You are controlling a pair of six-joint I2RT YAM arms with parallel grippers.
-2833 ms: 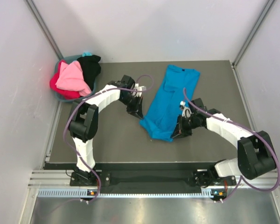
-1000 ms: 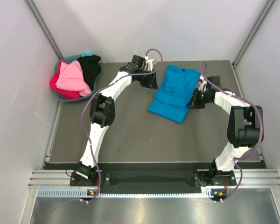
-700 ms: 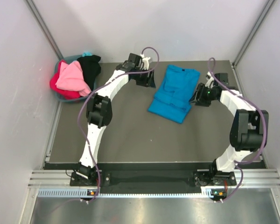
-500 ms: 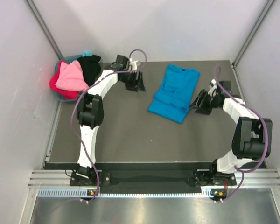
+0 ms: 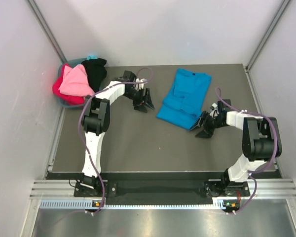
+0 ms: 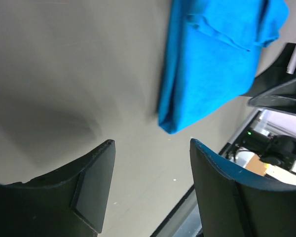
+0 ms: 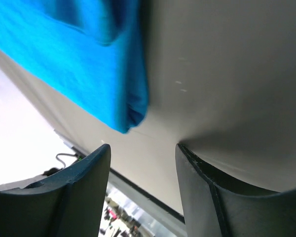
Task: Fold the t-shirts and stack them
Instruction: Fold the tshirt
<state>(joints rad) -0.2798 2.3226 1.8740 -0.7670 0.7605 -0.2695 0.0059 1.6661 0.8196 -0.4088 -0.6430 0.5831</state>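
My left gripper will move down and across onto the blue t-shirt's near corner (image 5: 159, 116) (image 6: 171, 121), because that corner is below the gripper and to its right in the top view.
A bright blue t-shirt (image 5: 183, 98) lies folded on the dark table, its near end toward the arms. It also shows in the left wrist view (image 6: 212, 64) and the right wrist view (image 7: 84, 59). My left gripper (image 5: 143, 101) hovers open just left of the shirt, nothing between its fingers (image 6: 150, 145). On the shirt's right, near its lower corner, my right gripper (image 5: 203, 129) is open and empty too (image 7: 143, 150). Pink (image 5: 76, 81), red (image 5: 64, 91) and black (image 5: 94, 71) t-shirts are heaped at the back left.
The heap sits in a teal basket (image 5: 91, 58) at the table's back left corner. White walls close in the table (image 5: 138, 143) on the left, back and right. A metal rail (image 5: 158, 190) runs along the near edge by the arm bases.
Both grippers have let go of the blue shirt's folded-over end and opened. The left drew back to the left, the right to the right. The shirt now lies folded shorter.
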